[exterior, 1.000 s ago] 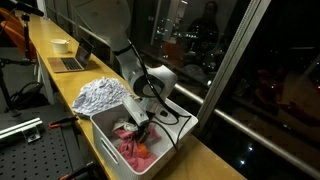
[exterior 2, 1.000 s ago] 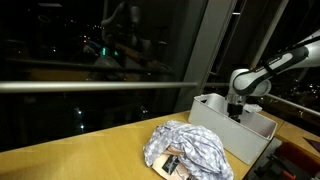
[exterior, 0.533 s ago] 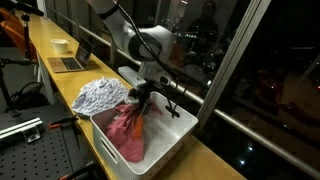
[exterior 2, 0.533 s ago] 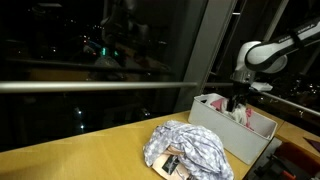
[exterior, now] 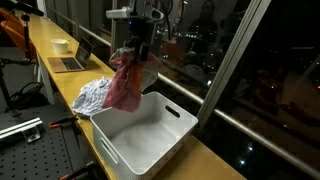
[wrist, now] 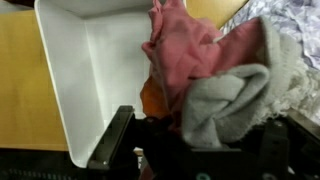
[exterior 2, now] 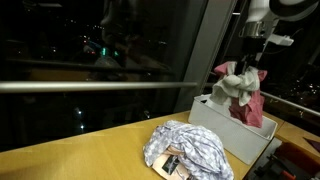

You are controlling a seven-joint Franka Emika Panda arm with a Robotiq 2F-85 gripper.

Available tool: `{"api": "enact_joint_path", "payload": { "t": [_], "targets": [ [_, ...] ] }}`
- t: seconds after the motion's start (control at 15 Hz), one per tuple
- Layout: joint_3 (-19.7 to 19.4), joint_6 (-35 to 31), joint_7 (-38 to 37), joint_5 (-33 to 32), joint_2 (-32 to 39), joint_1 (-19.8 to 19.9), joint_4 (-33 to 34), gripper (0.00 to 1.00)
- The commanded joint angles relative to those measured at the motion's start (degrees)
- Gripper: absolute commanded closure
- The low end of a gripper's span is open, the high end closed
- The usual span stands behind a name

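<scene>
I need to raise my gripper next, move it past the bin's rim and lower it to let go of the bundle (exterior 2: pixel 242 92) at the patterned cloth's edge by the bin (exterior 2: pixel 214 136), because that cloth is already outside.
My gripper (exterior: pixel 138 52) is shut on a bundle of clothes (exterior: pixel 127 82), mostly a pink cloth with a grey-white piece, and holds it hanging in the air above the white plastic bin (exterior: pixel 150 135). In an exterior view the bundle (exterior 2: pixel 242 92) dangles over the bin (exterior 2: pixel 222 125) below the gripper (exterior 2: pixel 248 62). In the wrist view the pink and grey clothes (wrist: pixel 205 75) fill the space between my fingers (wrist: pixel 112 140), with the empty white bin (wrist: pixel 85 70) below.
A crumpled patterned grey-white cloth (exterior: pixel 97 95) lies on the wooden table (exterior: pixel 60 90) beside the bin, also seen in an exterior view (exterior 2: pixel 190 150). A laptop (exterior: pixel 72 60) and a bowl (exterior: pixel 61 45) sit farther along the table. A glass window runs right behind the bin.
The gripper has risen out of the bin, lifting the clothes bundle from inside the bin to well above it. The bin now looks empty.
</scene>
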State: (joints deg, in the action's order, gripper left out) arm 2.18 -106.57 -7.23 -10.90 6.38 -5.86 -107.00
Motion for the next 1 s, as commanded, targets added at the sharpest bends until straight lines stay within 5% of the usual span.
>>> {"api": "enact_joint_path", "payload": {
  "t": [0.0, 0.47, 0.93],
  "targets": [
    [2.9, 8.4, -3.8, -3.9, 0.2, -2.8, 7.9, 1.00],
    [7.8, 14.6, -5.7, -5.9, 6.9, -8.5, 19.2, 1.00],
    [7.9, 10.3, -4.2, -1.0, 11.1, -9.1, 16.3, 1.00]
  ]
}}
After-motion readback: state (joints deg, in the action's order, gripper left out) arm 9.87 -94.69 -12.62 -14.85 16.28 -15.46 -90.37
